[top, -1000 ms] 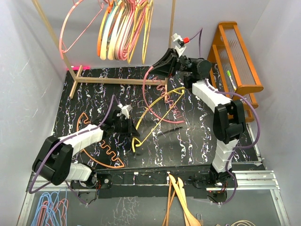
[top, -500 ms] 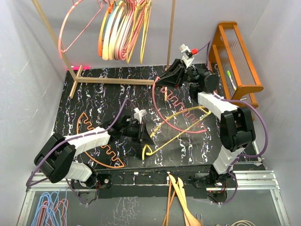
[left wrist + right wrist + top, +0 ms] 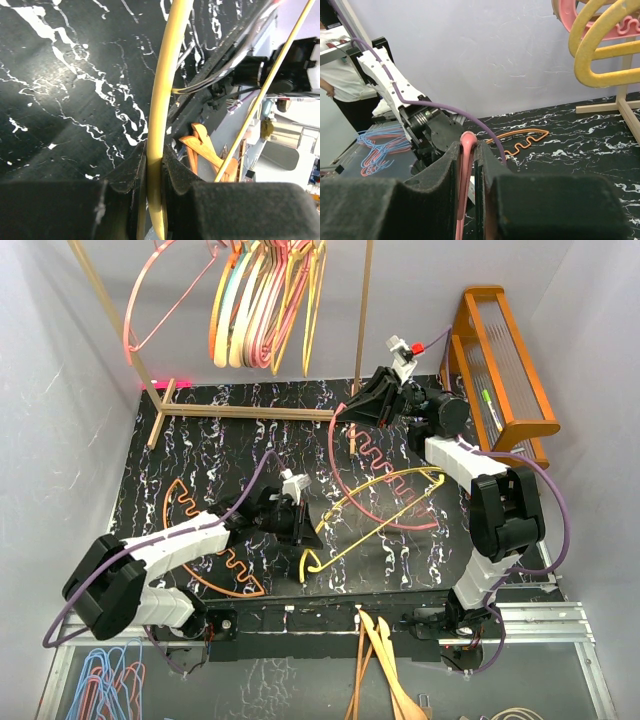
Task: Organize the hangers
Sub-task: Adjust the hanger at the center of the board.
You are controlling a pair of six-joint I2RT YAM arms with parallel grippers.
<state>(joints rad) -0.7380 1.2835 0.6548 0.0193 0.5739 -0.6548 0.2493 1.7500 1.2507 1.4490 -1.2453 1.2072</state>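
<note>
My right gripper should go down to the left in the top view, tilting downward, and let go of the pink hanger, because the tabletop before the rack's base is bare.
My left gripper (image 3: 304, 532) is shut on a yellow hanger (image 3: 400, 477) near its hook, holding it over the middle of the black table. In the left wrist view the yellow hanger (image 3: 165, 90) runs straight between the pads of the left gripper (image 3: 155, 167). My right gripper (image 3: 346, 412) is shut on a pink hanger (image 3: 378, 458) whose wavy bar hangs below it and crosses the yellow one. The pink hanger (image 3: 468, 142) shows pinched in the right gripper (image 3: 468, 155). An orange hanger (image 3: 205, 550) lies flat at the table's left. Several more hangers (image 3: 265, 300) hang on the rack.
The rack's wooden frame (image 3: 250, 412) stands at the back. An orange wooden stand (image 3: 505, 360) is at the right. Light wooden hangers (image 3: 380, 660) and thin blue and pink wire hangers (image 3: 100, 680) lie below the table's front edge.
Both arms shifted right with their hangers: the left gripper carried the yellow hanger toward the table's middle, and the right gripper moved the pink hanger right. Both grips held.
</note>
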